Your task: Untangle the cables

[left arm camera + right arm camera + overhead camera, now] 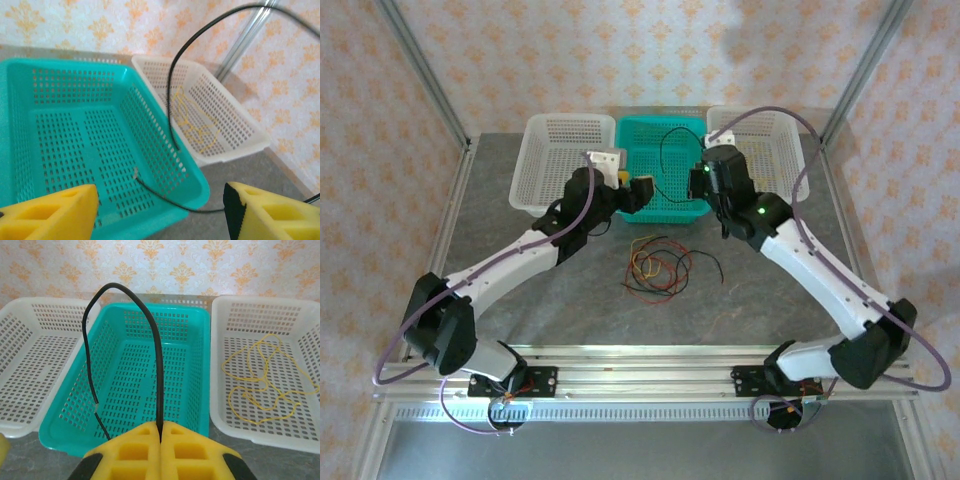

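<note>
I next move my right gripper outward and down over the otherwise empty teal basket's bottom to release the black cable (pixel 663 150), which already arcs over the basket.
My right gripper (pixel 160 432) is shut on a black cable (pixel 156 345) that arcs up and back down over the teal basket (pixel 165 308). From above, this cable (pixel 663 150) loops over the same basket (pixel 672 213), with the right gripper (pixel 705 180) at the basket's right side. My left gripper (pixel 160 206) is open at the basket's front corner; the black cable's lower run (pixel 175 201) crosses between its yellow fingers (pixel 55 212) without being pinched. The other cables (pixel 658 265), red, yellow and black, lie tangled on the table in front of the basket. A yellow cable (pixel 265 382) lies in the right white basket (pixel 260 300).
A white basket (pixel 545 190) stands left of the teal one and another (pixel 790 135) to its right, all three along the back of the grey table (pixel 520 310). Metal frame posts (pixel 420 70) rise at the back corners.
</note>
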You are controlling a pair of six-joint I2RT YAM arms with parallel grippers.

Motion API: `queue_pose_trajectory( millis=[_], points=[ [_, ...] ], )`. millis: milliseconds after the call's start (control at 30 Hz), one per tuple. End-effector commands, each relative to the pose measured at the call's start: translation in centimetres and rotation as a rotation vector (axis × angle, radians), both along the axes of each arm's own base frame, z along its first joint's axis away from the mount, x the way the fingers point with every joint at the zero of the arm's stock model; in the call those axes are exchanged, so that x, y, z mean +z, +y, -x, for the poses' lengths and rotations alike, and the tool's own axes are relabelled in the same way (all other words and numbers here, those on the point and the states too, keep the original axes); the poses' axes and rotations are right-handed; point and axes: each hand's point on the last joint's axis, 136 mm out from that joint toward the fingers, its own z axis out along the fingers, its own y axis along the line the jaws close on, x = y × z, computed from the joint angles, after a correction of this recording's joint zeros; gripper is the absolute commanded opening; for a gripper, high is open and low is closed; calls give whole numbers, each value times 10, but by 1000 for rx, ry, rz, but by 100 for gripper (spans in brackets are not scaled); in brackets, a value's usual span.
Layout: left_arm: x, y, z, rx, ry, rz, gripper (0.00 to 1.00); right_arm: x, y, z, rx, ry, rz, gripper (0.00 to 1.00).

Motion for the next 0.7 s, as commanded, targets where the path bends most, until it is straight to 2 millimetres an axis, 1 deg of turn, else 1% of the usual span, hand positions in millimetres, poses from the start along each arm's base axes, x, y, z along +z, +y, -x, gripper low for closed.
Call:
queue_pose_trajectory(
  millis=[0,167,267,300,400,533,667],
  points=[
    [31,2,-15,23,-79,19,68,15,9,-18,-11,-30,-70,0],
    [33,2,-32,28,-77,15,68,1,23,-47,-26,15,-85,0],
    [29,6,-44,48,-58,38,68,-13,27,-68,-43,63,-95,0],
    [27,8,-49,60,-50,48,68,-22,28,-76,-45,90,-104,0],
    [16,13,-62,94,-18,61,68,-42,31,-97,-54,151,-133,0],
    [-4,18,-79,120,36,79,67,-67,33,-122,-82,210,-150,0],
    [-22,20,-91,125,72,100,66,-92,33,-145,-109,262,-155,0]
  ],
)
